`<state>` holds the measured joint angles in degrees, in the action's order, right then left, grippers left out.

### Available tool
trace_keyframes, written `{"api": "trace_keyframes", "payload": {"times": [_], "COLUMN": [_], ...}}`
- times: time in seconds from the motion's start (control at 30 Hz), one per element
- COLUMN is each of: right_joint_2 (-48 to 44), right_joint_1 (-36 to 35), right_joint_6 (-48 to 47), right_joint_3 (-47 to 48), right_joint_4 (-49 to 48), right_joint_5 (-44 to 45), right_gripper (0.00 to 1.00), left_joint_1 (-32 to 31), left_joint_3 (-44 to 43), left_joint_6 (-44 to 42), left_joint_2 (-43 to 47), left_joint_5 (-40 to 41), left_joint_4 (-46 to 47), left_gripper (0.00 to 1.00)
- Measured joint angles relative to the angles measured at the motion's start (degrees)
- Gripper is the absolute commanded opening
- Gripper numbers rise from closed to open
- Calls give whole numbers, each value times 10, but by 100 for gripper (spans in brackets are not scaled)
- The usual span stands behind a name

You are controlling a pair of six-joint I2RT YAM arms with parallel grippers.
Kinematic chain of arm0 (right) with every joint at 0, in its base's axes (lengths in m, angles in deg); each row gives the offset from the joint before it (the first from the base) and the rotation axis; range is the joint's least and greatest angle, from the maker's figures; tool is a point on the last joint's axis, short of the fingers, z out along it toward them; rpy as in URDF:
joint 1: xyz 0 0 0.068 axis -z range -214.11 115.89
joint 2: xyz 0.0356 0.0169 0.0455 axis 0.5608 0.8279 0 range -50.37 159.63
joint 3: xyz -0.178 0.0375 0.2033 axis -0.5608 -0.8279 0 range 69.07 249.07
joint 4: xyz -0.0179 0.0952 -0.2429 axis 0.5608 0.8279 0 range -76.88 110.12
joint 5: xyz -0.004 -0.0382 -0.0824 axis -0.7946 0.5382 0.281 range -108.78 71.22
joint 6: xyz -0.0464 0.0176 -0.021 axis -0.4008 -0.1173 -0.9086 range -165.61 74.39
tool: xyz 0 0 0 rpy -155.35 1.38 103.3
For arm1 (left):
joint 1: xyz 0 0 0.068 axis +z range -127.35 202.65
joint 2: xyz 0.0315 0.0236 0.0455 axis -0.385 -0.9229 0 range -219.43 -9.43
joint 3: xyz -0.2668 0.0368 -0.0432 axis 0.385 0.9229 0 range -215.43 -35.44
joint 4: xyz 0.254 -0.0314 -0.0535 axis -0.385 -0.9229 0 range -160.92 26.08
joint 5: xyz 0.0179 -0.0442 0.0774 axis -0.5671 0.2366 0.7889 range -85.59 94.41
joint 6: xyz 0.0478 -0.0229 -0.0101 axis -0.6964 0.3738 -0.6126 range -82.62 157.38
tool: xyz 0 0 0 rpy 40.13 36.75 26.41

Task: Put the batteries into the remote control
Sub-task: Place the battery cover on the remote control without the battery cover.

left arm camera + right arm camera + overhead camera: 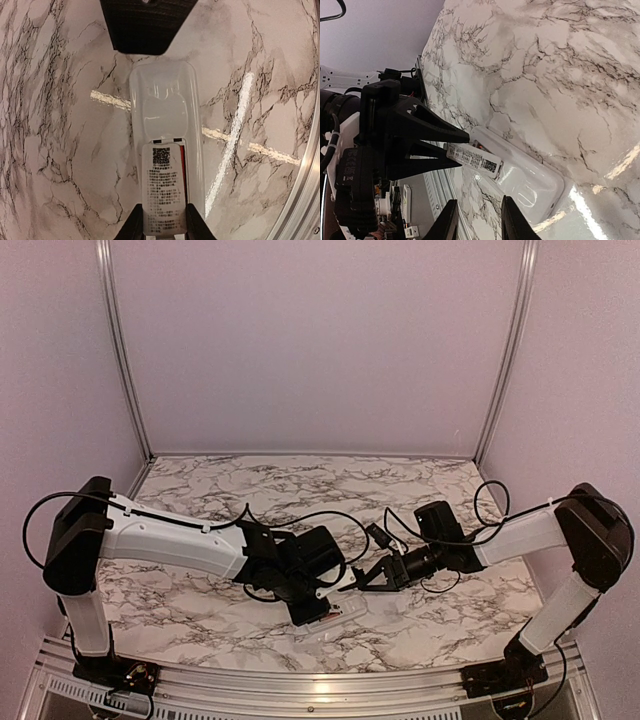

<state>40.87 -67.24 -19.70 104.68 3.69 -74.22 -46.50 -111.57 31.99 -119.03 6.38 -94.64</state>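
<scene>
The remote control's hollow [183, 172] still shows open along the side with the coppery-red sliver of battery. My left gripper should next edge toward that sliver, lower the battery cover [162, 190] onto the hollow and then let it go.
The remote control [165, 95] lies face down on the marble table, plain white back up; it also shows in the top view [345, 620]. My left gripper [164, 215] is shut on a white battery cover [162, 190] printed with a QR code, held tilted over the recess. A coppery-red sliver of a battery [183, 160] shows in the recess beside the cover. My right gripper [479, 207] hovers open just above the remote's far end [530, 182], nothing between its fingers. From the right wrist, the left gripper's fingers [460, 135] pinch the cover [472, 157].
The aluminium rail [300, 200] of the table's near edge runs close to the remote's right side. The right gripper's dark body [145, 25] hangs over the remote's far end. Both arms meet near the table's front centre [340, 585].
</scene>
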Motion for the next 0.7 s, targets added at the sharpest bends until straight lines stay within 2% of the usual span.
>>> {"api": "trace_keyframes", "payload": {"times": [0.7], "right_joint_2": [0], "right_joint_1": [0], "right_joint_6": [-26], "right_joint_3": [2], "right_joint_4": [39], "right_joint_5": [20], "right_gripper": [28], "left_joint_1": [12], "left_joint_3": [-1], "left_joint_6": [3], "left_joint_2": [-5], "left_joint_5": [-40], "left_joint_4": [5], "left_gripper": [9]}}
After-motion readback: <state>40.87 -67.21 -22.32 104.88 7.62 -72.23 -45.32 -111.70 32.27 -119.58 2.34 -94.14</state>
